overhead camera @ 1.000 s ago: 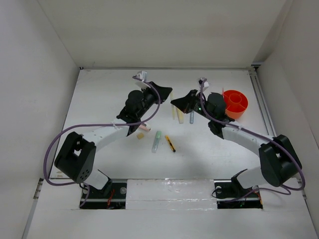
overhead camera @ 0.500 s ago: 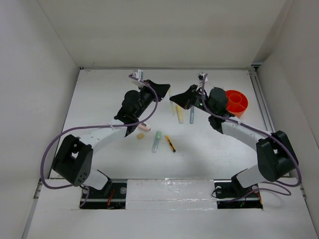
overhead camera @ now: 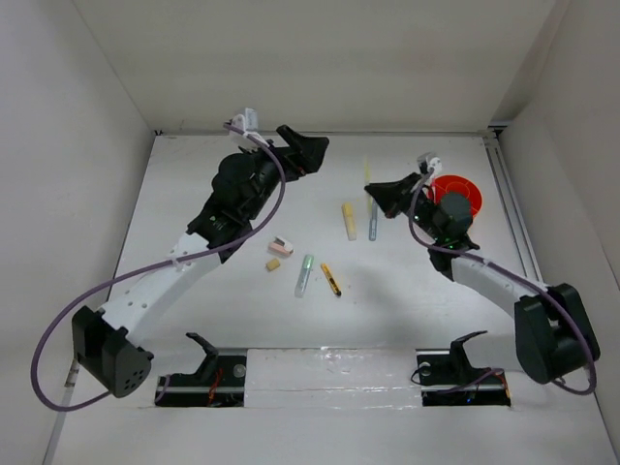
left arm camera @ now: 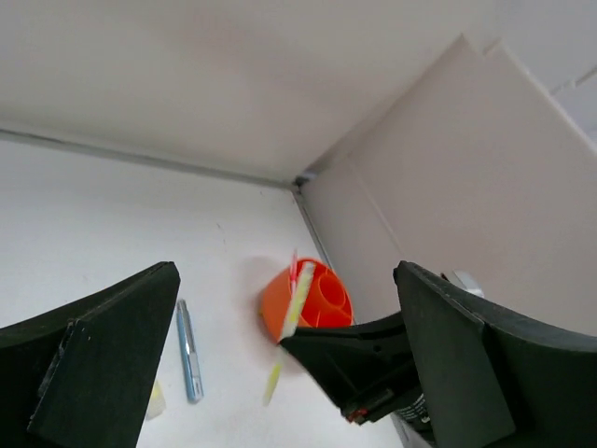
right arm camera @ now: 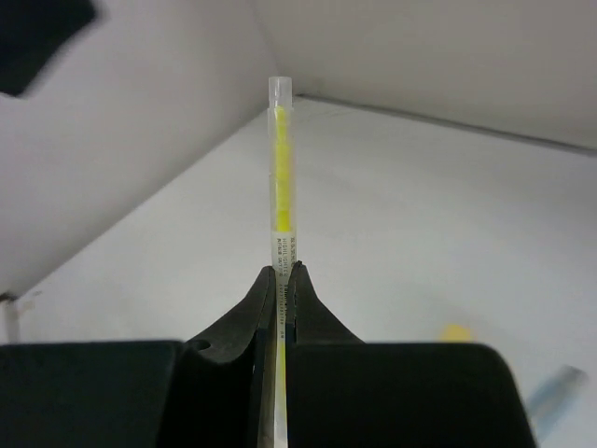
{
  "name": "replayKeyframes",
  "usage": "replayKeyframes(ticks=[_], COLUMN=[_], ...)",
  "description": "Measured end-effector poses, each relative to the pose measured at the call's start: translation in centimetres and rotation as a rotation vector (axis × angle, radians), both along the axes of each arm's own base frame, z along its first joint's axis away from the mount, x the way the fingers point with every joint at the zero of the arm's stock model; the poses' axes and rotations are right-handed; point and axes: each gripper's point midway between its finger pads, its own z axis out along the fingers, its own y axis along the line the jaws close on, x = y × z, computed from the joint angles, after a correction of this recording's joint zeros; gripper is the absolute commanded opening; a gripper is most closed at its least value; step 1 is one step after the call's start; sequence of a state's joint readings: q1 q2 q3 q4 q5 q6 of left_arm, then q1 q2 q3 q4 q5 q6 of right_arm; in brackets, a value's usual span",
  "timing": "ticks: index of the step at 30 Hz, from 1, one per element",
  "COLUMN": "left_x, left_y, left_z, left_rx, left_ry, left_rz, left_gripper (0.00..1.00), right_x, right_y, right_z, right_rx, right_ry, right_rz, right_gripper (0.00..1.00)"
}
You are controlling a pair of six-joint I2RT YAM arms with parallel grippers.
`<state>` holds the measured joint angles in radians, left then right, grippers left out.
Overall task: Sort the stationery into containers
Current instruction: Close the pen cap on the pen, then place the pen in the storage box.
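My right gripper turns the yellow pen next and carries it over the orange pot, then down beside a red pen (left arm camera: 295,269) standing there.
My right gripper (overhead camera: 376,194) is shut on a thin yellow pen (right arm camera: 280,159), which stands upright above the table just left of the orange pot (overhead camera: 467,196). In the left wrist view the same pen (left arm camera: 297,297) crosses in front of the pot (left arm camera: 322,301), and a red pen (left arm camera: 295,269) stands inside. My left gripper (overhead camera: 308,147) hangs open and empty at the far middle-left. On the table lie a yellow marker (overhead camera: 349,221), a grey-blue pen (overhead camera: 372,225), a pink eraser (overhead camera: 281,247), a tan eraser (overhead camera: 273,264), a pale green marker (overhead camera: 305,275) and a yellow-black pen (overhead camera: 331,280).
White walls close in the table at the back and both sides. The pot stands near the right wall rail (overhead camera: 509,203). Purple cables loop off both arms. The right arm's wrist (overhead camera: 450,213) covers part of the pot from above.
My left gripper has opened, let go of the thin yellow pen and drawn back to the far left. My right gripper has carried the pen to the right, closer to the pot.
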<state>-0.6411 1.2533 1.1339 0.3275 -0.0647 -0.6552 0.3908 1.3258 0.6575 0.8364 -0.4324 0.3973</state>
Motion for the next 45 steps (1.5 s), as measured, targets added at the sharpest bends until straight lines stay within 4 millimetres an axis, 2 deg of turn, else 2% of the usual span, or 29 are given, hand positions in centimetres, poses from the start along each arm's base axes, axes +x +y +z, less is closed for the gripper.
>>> replayKeyframes(ticks=[3,6,11,13,15,18,21,24,29,36,45], left_x=[-0.3,-0.4,-0.3,-0.3,-0.2,-0.3,-0.4,-0.5,-0.5,-0.1,-0.1], left_y=[2.1,3.2,2.7,1.9,1.3,0.8,0.5,0.3,-0.6,-1.7,-1.9], left_z=[2.2,2.4,0.0,-1.0,-1.8,-2.5,-2.6,-2.5,-2.8,-4.6,-4.5], left_rx=[-0.025,-0.029,0.019,0.041,0.059,0.079,0.085,0.087,0.094,0.122,0.12], left_ry=[-0.019,-0.015,0.031,0.048,0.062,0.071,0.068,0.065,0.055,0.084,0.081], left_rz=[0.082,0.129,0.131,0.116,0.097,0.074,0.057,0.043,0.003,-0.03,-0.041], left_gripper=[1.0,1.0,1.0,1.0,1.0,1.0,1.0,1.0,1.0,1.0,1.0], right_x=[2.3,4.1,7.0,8.5,9.7,11.0,11.5,11.7,11.9,12.2,11.9], right_y=[-5.5,-10.6,-18.2,-20.7,-22.4,-23.4,-23.5,-23.4,-23.4,-23.5,-23.6], right_z=[0.2,1.7,3.0,2.7,1.4,-1.4,-4.1,-5.7,-6.9,-8.9,-9.9], right_rx=[-0.082,-0.166,-0.259,-0.286,-0.307,-0.327,-0.344,-0.349,-0.341,-0.317,-0.296], right_ry=[-0.06,-0.131,-0.163,-0.143,-0.104,-0.025,0.049,0.092,0.126,0.192,0.242], right_rz=[-0.196,-0.373,-0.584,-0.639,-0.665,-0.665,-0.642,-0.628,-0.621,-0.617,-0.618], right_gripper=[0.0,0.0,0.0,0.0,0.0,0.0,0.0,0.0,0.0,0.0,0.02])
